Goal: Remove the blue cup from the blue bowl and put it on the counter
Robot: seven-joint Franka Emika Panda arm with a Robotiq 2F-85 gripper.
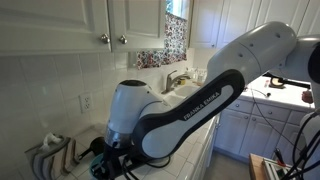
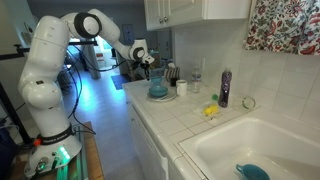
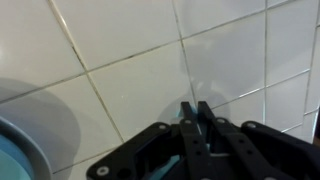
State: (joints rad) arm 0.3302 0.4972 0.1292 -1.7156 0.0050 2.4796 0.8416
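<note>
The white counter tiles are bare, so the gripper next needs to move down and a little farther from the pale blue bowl [image 2: 158,96] to let go of the blue cup on them.
My gripper [image 3: 196,112] is shut, fingers almost together, with teal of the blue cup [image 3: 182,124] showing between and under them; most of the cup is hidden by the jaws. White counter [image 3: 130,80] tiles lie below it. The pale blue bowl [image 3: 12,152] shows only as a rim at the lower left, beside the gripper. In an exterior view the gripper [image 2: 150,66] hangs over the far end of the counter [image 2: 175,118], with the cup [image 2: 157,84] just above the bowl [image 2: 158,96]. In an exterior view the arm hides both; the gripper [image 1: 115,160] is low at the left.
A white mug [image 2: 182,88], a clear bottle [image 2: 197,80] and a dark bottle [image 2: 225,88] stand by the tiled wall. A yellow object [image 2: 210,110] lies near the white sink [image 2: 290,135]. A tissue box [image 1: 50,152] stands by the gripper.
</note>
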